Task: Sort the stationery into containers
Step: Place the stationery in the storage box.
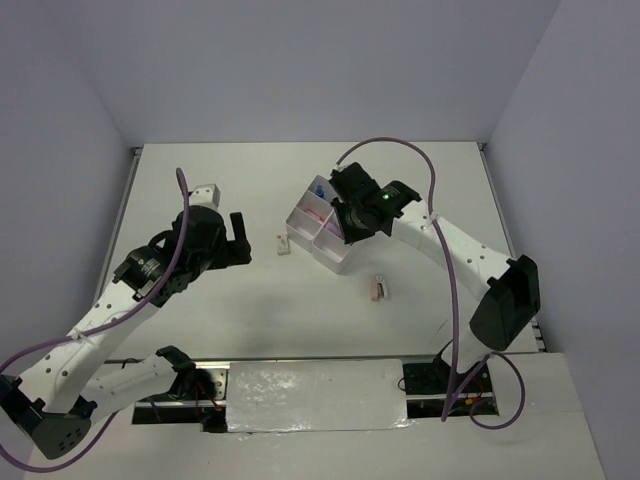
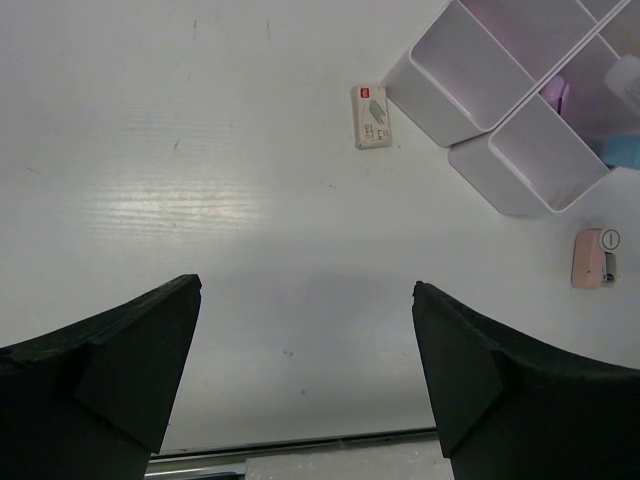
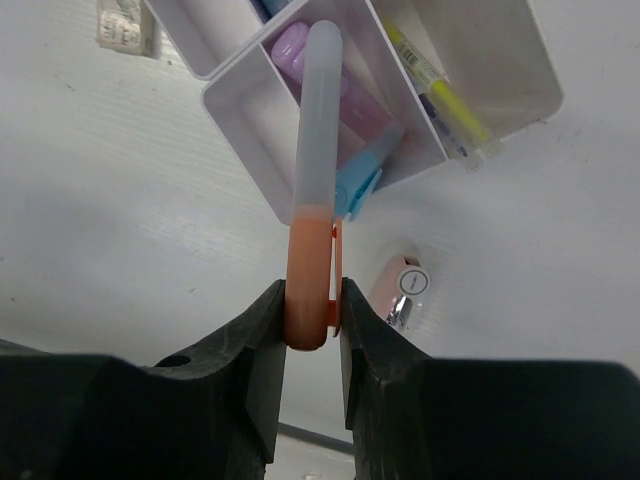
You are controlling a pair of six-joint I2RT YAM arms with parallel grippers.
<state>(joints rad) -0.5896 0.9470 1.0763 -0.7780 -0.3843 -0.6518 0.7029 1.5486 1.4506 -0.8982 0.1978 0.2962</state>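
Observation:
The robot's right gripper needs to move outward and down next, over the section of the box with the blue highlighter, and let go of the orange highlighter (image 3: 312, 180) there, because its own kind is inside.
My right gripper (image 3: 313, 290) is shut on an orange highlighter (image 3: 312, 180) by its orange end; its pale body points over the white six-compartment box (image 3: 240, 110). The compartment below it holds a pink highlighter (image 3: 292, 45) and a blue highlighter (image 3: 365, 170). Thin yellow pens (image 3: 440, 90) lie in the neighbouring compartment. In the top view the right gripper (image 1: 345, 218) hovers over the box (image 1: 312, 228). My left gripper (image 2: 307, 290) is open and empty above bare table, left of the box (image 2: 470, 90). An eraser (image 2: 372, 116) lies by the box's corner. A pink mini stapler (image 2: 590, 258) lies on the table.
The eraser (image 1: 283, 243) lies left of the box and the stapler (image 1: 381, 289) in front of it. The stapler (image 3: 400, 290) also shows just right of my right fingers. A small white camera sits on the left arm. Grey walls enclose the table.

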